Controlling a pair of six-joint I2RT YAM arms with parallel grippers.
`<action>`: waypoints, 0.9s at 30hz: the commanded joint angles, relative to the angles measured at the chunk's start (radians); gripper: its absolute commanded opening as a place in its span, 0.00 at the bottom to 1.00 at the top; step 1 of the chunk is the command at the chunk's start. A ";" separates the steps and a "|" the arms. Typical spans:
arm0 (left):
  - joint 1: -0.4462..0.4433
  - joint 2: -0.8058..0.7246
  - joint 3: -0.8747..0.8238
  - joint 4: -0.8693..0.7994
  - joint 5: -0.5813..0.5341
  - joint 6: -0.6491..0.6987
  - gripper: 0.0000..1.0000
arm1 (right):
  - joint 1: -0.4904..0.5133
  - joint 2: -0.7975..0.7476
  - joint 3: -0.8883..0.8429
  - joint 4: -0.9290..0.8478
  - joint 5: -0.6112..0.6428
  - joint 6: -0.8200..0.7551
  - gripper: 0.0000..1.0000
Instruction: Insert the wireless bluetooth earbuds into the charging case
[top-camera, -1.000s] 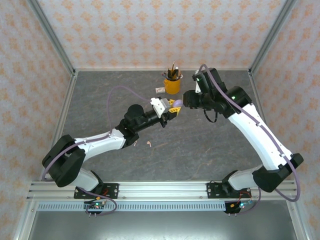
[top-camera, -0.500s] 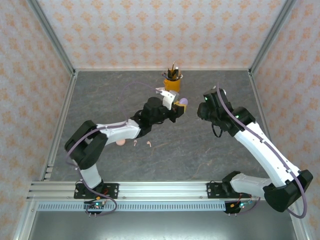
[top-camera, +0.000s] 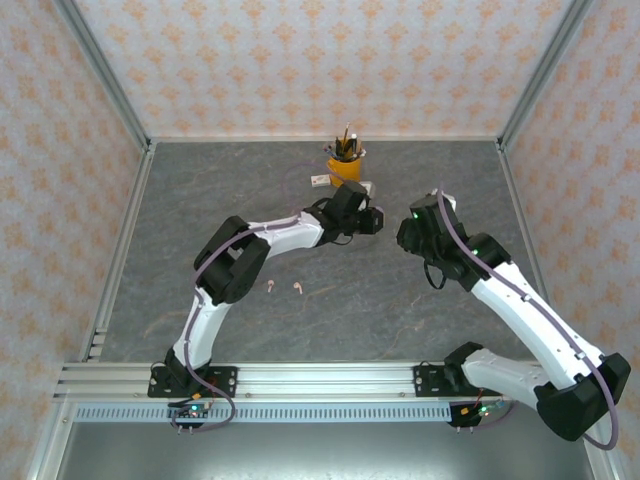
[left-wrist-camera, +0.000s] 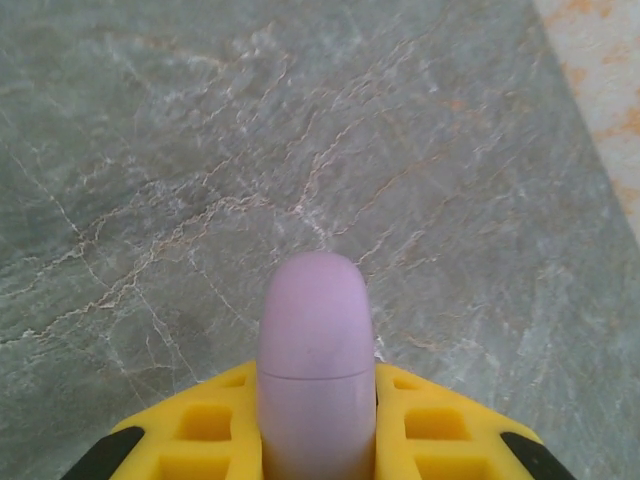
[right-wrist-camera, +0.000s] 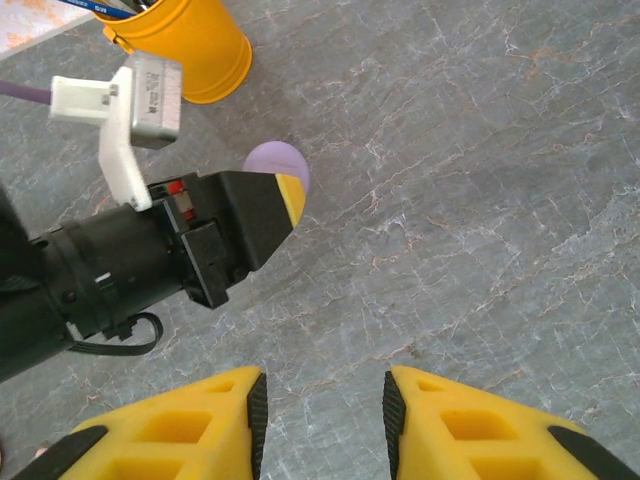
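The lilac charging case (left-wrist-camera: 315, 335) goes down onto the bare tabletop next, since that clear patch lies below my left gripper. My left gripper then releases it there.
My left gripper (left-wrist-camera: 315, 405) is shut on a lilac charging case (left-wrist-camera: 315, 335), a rounded capsule with a closed seam that sticks out between the yellow fingers, above bare table. In the right wrist view the case (right-wrist-camera: 277, 165) peeks past the left gripper (right-wrist-camera: 290, 200), close to the yellow cup. From above, the left gripper (top-camera: 370, 217) reaches toward the back middle. My right gripper (top-camera: 408, 236) hovers just to its right, and its jaws (right-wrist-camera: 325, 400) are open with nothing between them. Two pale pink earbuds (top-camera: 270, 286) (top-camera: 298, 287) lie on the table under the left arm.
A yellow cup of pens (top-camera: 345, 167) (right-wrist-camera: 190, 45) stands at the back middle, right behind the left gripper. A small white item (top-camera: 320, 181) lies to its left. Patterned walls enclose the grey stone table (top-camera: 400, 310).
The left arm has swung right and toward the back with the case, ending beside the yellow cup. The right gripper has drawn back to the right, away from the left one.
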 joint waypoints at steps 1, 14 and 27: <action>0.009 0.042 0.114 -0.162 0.004 -0.035 0.00 | -0.001 -0.028 -0.026 0.034 0.016 0.013 0.37; 0.039 0.127 0.204 -0.313 0.018 -0.038 0.24 | -0.001 -0.042 -0.042 0.042 -0.013 0.029 0.38; 0.067 0.052 0.158 -0.358 -0.035 0.026 0.55 | -0.001 -0.096 -0.043 0.012 -0.035 0.043 0.44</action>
